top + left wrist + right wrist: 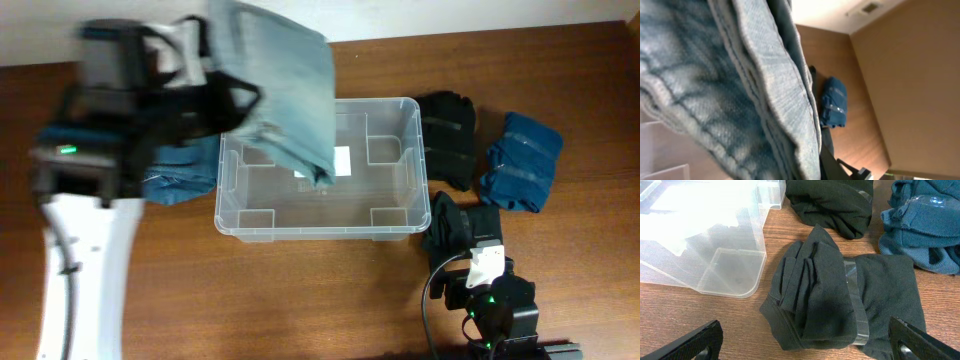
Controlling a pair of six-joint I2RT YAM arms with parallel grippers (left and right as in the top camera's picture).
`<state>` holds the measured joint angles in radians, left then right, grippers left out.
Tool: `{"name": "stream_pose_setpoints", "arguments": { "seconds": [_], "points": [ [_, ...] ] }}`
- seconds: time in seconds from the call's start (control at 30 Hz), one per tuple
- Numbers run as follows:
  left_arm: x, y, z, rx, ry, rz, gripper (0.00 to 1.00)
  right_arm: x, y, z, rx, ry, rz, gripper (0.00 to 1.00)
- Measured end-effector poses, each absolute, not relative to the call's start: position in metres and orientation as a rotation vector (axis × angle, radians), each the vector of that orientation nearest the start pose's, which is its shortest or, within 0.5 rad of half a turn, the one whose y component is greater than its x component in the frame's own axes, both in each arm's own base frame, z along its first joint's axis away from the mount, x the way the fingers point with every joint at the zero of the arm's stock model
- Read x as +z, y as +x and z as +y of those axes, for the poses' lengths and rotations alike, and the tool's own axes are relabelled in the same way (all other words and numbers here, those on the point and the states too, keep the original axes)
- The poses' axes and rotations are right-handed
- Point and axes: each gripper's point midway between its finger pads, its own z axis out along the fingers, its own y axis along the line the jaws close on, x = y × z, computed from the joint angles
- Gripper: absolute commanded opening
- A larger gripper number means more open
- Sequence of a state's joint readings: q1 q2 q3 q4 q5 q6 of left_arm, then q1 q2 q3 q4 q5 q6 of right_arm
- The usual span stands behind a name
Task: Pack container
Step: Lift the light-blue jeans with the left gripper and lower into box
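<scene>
The denim needs to go next with my left gripper toward the black bundles and down into the empty container, and then toward the darker blue garment.
The clear plastic container [322, 228] stands mid-table with a white label on its bottom; its corner shows in the right wrist view [732, 272]. My left gripper [228, 96] is shut on a light blue denim garment [285, 90] and holds it hanging above the container's back-left part. In the left wrist view the garment [725, 90] fills about the left half of the frame, and a dark finger shows at the bottom. My right gripper [805, 347] is open wide and empty, just in front of a folded black garment [840, 300] with a tape band [455, 222] that lies right of the container.
A second black bundle [448, 135] and a folded blue garment [520, 160] lie to the container's right. A darker blue garment [180, 172] lies left of the container under my left arm. The table is brown wood.
</scene>
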<state>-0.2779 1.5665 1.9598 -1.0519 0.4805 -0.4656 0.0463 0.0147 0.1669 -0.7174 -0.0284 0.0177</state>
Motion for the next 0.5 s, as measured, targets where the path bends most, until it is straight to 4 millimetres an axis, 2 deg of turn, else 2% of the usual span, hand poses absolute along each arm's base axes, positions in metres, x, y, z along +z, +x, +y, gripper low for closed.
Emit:
{"name": "stream_pose_setpoints", "arguments": {
  "seconds": [0.13, 0.23, 0.37, 0.5],
  "points": [
    [0.371, 0.365, -0.231, -0.902, 0.034, 2.354, 0.01, 0.082, 0.196, 0.014, 0.068, -0.046, 2.136, 0.98],
    [0.343, 0.370, -0.256, -0.848, -0.015, 2.423, 0.01, 0.082, 0.196, 0.014, 0.068, -0.047, 2.136, 0.99],
    [0.299, 0.381, -0.283, -0.776, -0.067, 2.515, 0.01, 0.082, 0.196, 0.014, 0.068, -0.047, 2.136, 0.98],
    [0.272, 0.385, -0.296, -0.738, -0.084, 2.573, 0.01, 0.082, 0.196, 0.014, 0.068, -0.047, 2.136, 0.98]
  ]
}}
